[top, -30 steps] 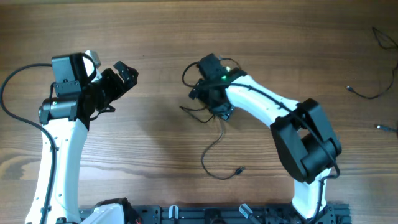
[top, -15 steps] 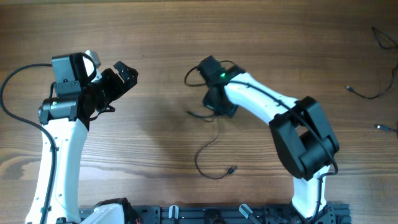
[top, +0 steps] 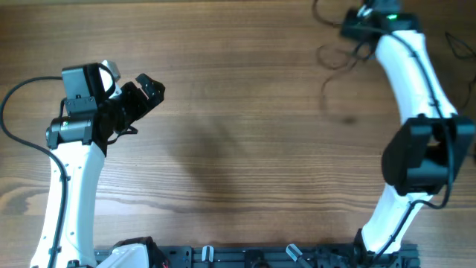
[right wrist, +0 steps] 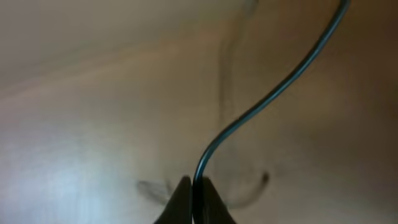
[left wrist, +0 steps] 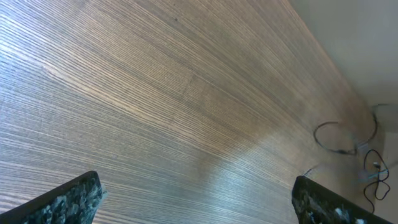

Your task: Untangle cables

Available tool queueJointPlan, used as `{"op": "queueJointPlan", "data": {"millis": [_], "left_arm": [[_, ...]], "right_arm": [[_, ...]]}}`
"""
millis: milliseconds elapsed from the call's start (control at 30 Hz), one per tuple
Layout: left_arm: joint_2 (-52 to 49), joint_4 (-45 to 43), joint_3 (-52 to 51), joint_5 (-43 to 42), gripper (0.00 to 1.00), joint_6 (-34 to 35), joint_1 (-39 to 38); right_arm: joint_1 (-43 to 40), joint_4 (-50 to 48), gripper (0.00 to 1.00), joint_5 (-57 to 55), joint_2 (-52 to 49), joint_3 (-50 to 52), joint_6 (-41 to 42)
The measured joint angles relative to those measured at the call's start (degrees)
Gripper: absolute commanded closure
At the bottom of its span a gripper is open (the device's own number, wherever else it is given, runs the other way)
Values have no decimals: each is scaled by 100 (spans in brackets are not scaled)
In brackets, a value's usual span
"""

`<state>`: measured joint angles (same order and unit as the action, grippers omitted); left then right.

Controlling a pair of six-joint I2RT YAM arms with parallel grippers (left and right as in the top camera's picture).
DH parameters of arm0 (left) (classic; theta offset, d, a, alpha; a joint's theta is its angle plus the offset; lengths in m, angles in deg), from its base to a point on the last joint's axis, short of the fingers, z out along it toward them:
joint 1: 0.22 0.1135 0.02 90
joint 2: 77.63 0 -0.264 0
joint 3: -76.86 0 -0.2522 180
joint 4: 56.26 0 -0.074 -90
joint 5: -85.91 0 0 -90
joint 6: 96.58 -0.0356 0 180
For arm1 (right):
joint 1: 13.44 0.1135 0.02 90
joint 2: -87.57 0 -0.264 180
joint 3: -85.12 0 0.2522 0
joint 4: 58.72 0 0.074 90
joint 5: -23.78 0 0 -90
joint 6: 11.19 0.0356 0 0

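Note:
My right gripper needs to move next to the right in the overhead view, over the bare wood beside the other cables, and let go, because loops hang below it.
My right gripper [top: 348,30] is at the far back right of the table, shut on a thin black cable [top: 332,58] that trails blurred below and to the left of it. In the right wrist view that cable [right wrist: 278,88] rises from between the closed fingertips [right wrist: 181,198] and curves up to the right, above the table. More cables lie at the right edge [top: 455,42], [top: 440,112]. My left gripper [top: 146,88] hovers over bare wood at the left, open and holding nothing; its fingers [left wrist: 69,199] stand far apart.
The left wrist view shows distant loops of cable [left wrist: 339,134] near the table's far edge. A short cable end [top: 464,152] lies at the right edge. The arm bases stand along the front edge [top: 245,257].
The right gripper closed on a cable at the table's centre and swung it up to the back right. No cable is left at the centre. The left arm has not moved.

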<state>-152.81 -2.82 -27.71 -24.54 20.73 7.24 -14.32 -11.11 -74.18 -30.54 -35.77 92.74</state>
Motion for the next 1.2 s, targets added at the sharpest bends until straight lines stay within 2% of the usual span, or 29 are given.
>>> {"op": "queueJointPlan", "data": {"millis": [133, 233, 433, 567, 600, 633, 667, 833, 1000, 1167, 1200], "left_arm": [[0, -2, 0, 0, 0, 0, 0], [-2, -2, 0, 0, 0, 0, 0], [-4, 0, 0, 2, 0, 0, 0], [-4, 0, 0, 2, 0, 0, 0], [-4, -2, 0, 2, 0, 0, 0], [-4, -2, 0, 2, 0, -2, 2], [-4, -2, 0, 2, 0, 0, 0], [-4, 0, 0, 2, 0, 0, 0], [-4, -2, 0, 0, 0, -2, 0], [-4, -2, 0, 2, 0, -2, 0], [-4, -2, 0, 2, 0, 0, 0]], "right_arm": [[-487, -1241, 95, -4, 90, -138, -337], [-673, -1668, 95, 24, 46, -151, -378], [-721, -1692, 96, -232, -898, -201, -2], [-754, -883, 96, -800, -1604, -184, 833], [-780, -557, 62, -1034, -1672, -175, 1244], [-809, -468, 20, -1165, -1681, -175, 1480], [-839, -468, 0, -1207, -1681, -177, 1624], [-1038, -35, 0, -1178, -1657, -177, 1539], [-990, 114, 0, -719, -984, -177, 306], [-1104, 125, 1, -496, -520, -188, 444], [-1172, 28, 4, -485, -544, -188, 466]]}}
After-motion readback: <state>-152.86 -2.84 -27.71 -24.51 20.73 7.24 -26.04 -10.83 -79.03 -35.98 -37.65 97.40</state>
